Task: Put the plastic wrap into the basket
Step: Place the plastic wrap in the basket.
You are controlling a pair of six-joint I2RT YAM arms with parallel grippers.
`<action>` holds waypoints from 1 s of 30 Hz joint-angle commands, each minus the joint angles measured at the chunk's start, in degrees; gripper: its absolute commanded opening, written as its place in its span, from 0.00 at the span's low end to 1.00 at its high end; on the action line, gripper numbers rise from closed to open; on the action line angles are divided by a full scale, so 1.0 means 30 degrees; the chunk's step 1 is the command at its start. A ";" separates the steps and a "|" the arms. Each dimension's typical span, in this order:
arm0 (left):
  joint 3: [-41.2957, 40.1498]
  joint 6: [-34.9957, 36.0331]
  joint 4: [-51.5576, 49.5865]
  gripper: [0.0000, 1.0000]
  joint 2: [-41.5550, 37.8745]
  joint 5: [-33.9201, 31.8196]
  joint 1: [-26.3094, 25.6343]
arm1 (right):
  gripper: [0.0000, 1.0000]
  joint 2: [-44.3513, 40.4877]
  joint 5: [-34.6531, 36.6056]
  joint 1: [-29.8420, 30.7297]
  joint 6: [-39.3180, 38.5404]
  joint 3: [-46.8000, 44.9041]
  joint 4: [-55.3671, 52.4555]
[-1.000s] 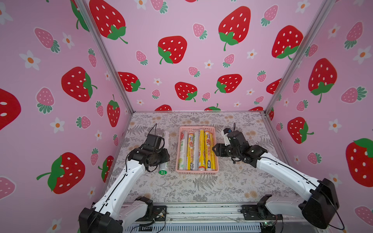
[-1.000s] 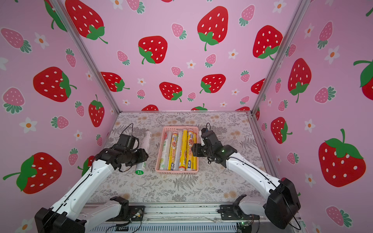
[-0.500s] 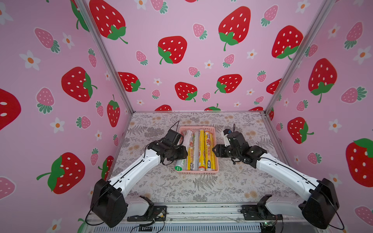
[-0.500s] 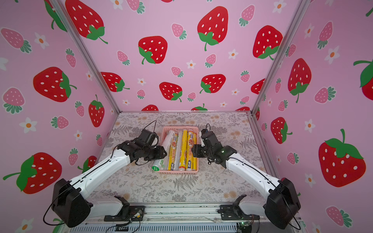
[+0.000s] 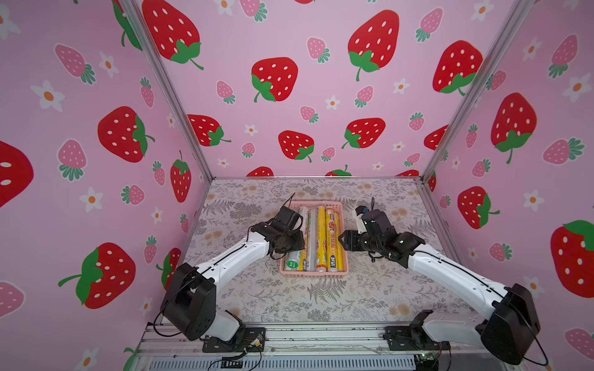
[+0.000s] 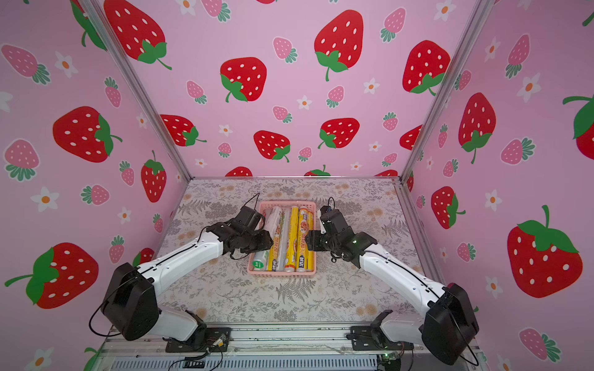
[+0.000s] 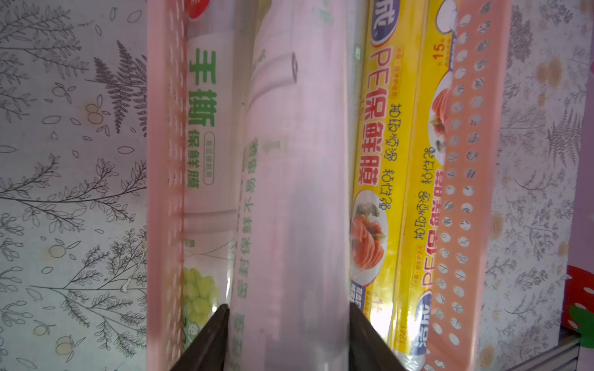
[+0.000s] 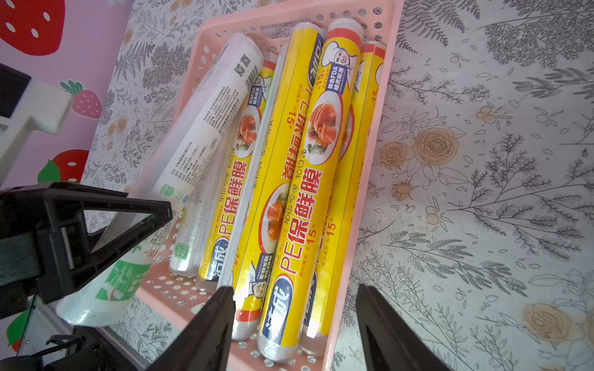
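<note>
The top of the yellow roll is bare, so my left gripper should next move toward the middle of the basket, go down over that roll nearest it and release the wrap there.
The pink basket [image 5: 313, 273] [image 6: 283, 273] sits mid-table with several plastic wrap rolls lying lengthwise in it, among them yellow ones [image 5: 332, 237] [image 8: 299, 180] and a white one [image 8: 209, 128]. My left gripper [image 5: 297, 244] [image 6: 268, 241] [image 7: 288, 321] is shut on a white, green-printed plastic wrap roll [image 5: 293, 260] [image 7: 295, 192] [image 8: 109, 282]. It holds the roll lengthwise over the basket's left side, just above the rolls there. My right gripper [image 5: 342, 241] [image 6: 309, 241] [image 8: 294, 295] is open and empty beside the basket's right wall [image 8: 369, 160].
The floral tablecloth [image 5: 321, 305] runs to pink strawberry walls [image 5: 96, 192] on three sides, with metal corner posts [image 5: 450, 128] at the back. Both arm bases are mounted on a rail [image 5: 321, 337] at the front edge.
My left arm has carried the white roll from the table left of the basket rightwards to over the basket. The right arm has stayed put.
</note>
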 commanded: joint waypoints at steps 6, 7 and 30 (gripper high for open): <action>0.0191 -0.0771 0.3561 0.49 0.0619 -0.1308 -0.0702 | 0.65 -0.0154 0.0156 -0.0045 -0.0293 -0.0354 0.0121; 0.0207 -0.0795 0.3608 0.49 0.0763 -0.1371 -0.0768 | 0.65 -0.0197 0.0159 -0.0028 -0.0300 -0.0387 0.0145; 0.0491 -0.0723 0.3520 0.55 0.3069 -0.3002 -0.1668 | 0.65 -0.0533 0.0335 -0.0048 -0.0236 -0.0682 -0.0042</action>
